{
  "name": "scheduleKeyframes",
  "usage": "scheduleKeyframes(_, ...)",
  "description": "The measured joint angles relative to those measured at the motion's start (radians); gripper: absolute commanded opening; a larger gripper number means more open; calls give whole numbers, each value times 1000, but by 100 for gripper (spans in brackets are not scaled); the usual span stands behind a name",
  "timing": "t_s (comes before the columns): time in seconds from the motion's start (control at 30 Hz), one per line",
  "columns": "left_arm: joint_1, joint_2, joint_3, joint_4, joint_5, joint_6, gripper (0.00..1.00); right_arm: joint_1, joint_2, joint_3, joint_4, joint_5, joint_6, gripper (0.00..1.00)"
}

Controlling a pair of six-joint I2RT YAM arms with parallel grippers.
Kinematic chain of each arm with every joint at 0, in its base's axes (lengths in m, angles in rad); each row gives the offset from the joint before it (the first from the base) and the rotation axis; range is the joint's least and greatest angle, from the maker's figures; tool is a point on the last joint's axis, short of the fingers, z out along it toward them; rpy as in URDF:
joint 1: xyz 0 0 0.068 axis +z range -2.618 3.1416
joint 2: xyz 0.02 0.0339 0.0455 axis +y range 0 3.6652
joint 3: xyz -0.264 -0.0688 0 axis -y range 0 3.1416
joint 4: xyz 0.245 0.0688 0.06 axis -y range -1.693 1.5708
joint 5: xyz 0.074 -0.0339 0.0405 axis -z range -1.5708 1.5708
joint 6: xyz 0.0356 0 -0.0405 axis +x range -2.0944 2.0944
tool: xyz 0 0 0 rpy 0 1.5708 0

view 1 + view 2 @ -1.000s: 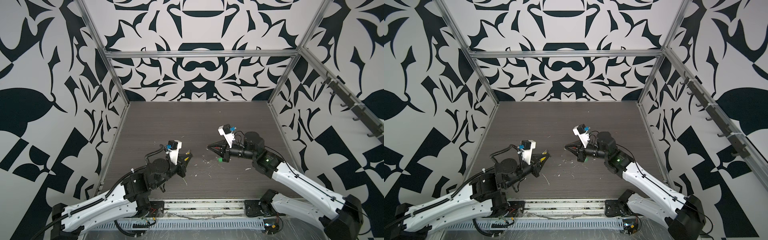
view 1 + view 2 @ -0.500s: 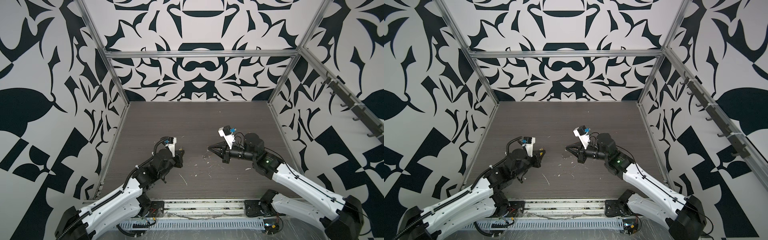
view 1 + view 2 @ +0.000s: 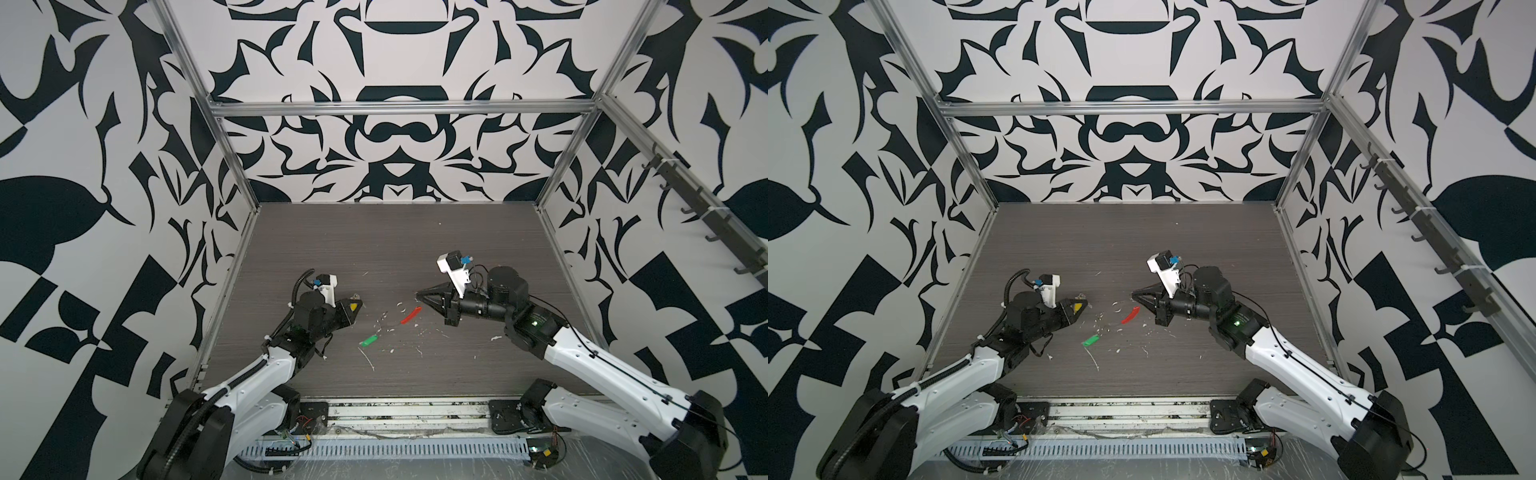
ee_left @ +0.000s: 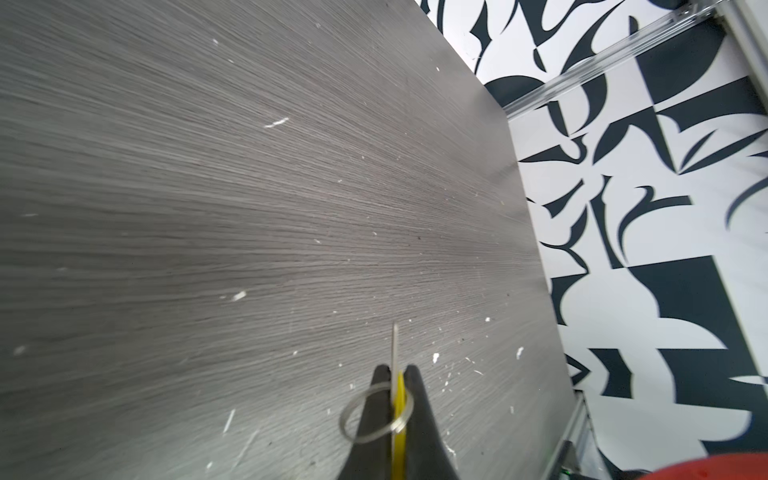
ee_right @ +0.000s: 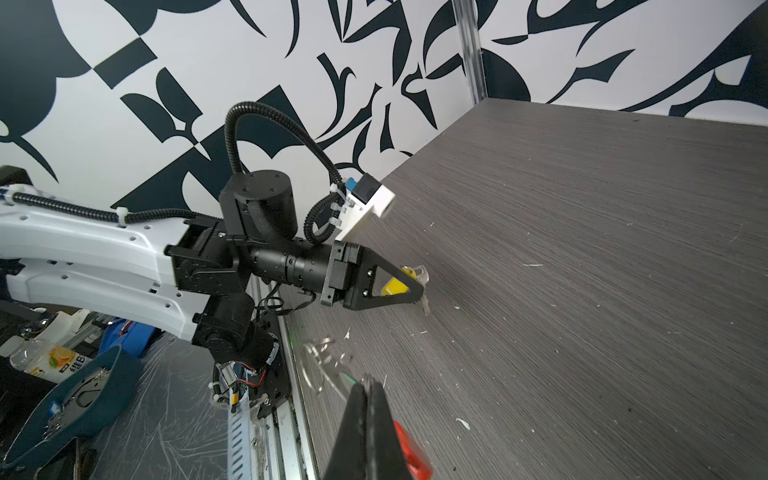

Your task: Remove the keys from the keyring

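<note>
The yellow key [image 4: 400, 415] in my left gripper is clear of the wire. I will bring it down next onto a bare patch of the tabletop below and release it.
My left gripper [image 3: 356, 303] [image 4: 394, 370] is shut on the yellow key [image 4: 400, 415] [image 5: 394, 286], held edge-on above the table with its silver ring [image 4: 366, 439] hanging loose at the fingertips. To its right, apart from it, my right gripper [image 3: 417, 294] [image 5: 368, 384] is shut on the keyring's thin wire. The red sleeve [image 3: 410, 315] [image 5: 409, 451] hangs blurred just under its fingers. The green key [image 3: 369, 340] [image 3: 1091, 340] is lower left of the sleeve, close to the table. I cannot tell whether it still hangs on the wire, which is only a blur in the right wrist view.
White scraps [image 3: 390, 328] and a thin white strip [image 3: 368, 358] litter the grey wood table [image 3: 374, 249] between the arms. Patterned walls close three sides. A metal rail [image 3: 407, 409] runs along the front edge, and both arm bases stand there.
My left gripper has pulled back left and away with the yellow key, and its arm has swung round. The green key has gone from beside the right fingers to lower left. The right arm barely moved.
</note>
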Motion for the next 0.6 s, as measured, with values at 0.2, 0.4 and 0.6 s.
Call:
scheduleKeyframes(0.2,51,156,0,150,86,-69,0,0,0,0,0,4,6,0)
scheduleKeyframes(0.4,80,293,0,253,123,-126,3,0,-2,-3,0,8,10,0)
scheduleKeyframes(0.6,81,318,11,248,116,-136,26,0,-19,-4,0,10,10,0)
